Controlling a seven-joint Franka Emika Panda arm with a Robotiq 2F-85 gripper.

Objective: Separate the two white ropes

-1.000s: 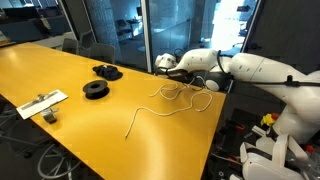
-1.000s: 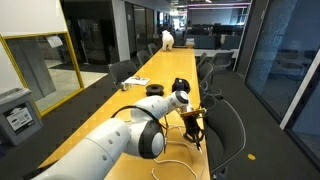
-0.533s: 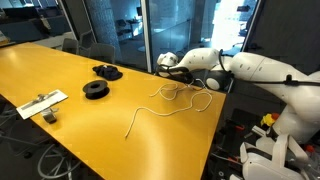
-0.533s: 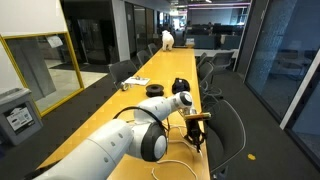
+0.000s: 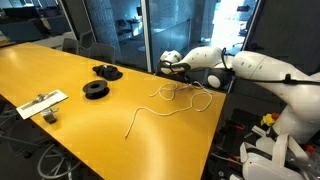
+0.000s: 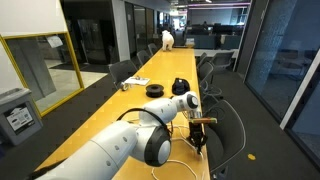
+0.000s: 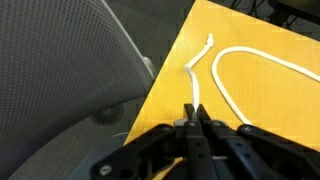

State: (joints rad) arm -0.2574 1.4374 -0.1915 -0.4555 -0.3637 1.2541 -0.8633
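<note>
I should lower and release the pinched rope on the tabletop between the table's edge and the looped rope.
Two thin white ropes lie tangled on the yellow table (image 5: 60, 70) near its edge. One runs long across the top (image 5: 165, 110); the other (image 5: 172, 90) loops under my gripper. My gripper (image 5: 173, 68) hangs just above the table's edge and is shut on one rope. In the wrist view the jaws (image 7: 196, 118) pinch the end part of a rope (image 7: 197, 80), whose knotted tip points away. The second rope (image 7: 250, 58) curves in a loop beside it. The gripper also shows in an exterior view (image 6: 198, 126).
One black round spool (image 5: 97, 88) (image 5: 95, 89) and a flat white strip with dark objects (image 5: 42, 103) lie farther along the table. A grey mesh office chair (image 7: 60, 80) stands right beside the table's edge under the gripper. More chairs (image 6: 228, 125) line that side.
The gripper has shifted a little toward the table's edge with the rope held in it. The loops below it have been drawn slightly along.
</note>
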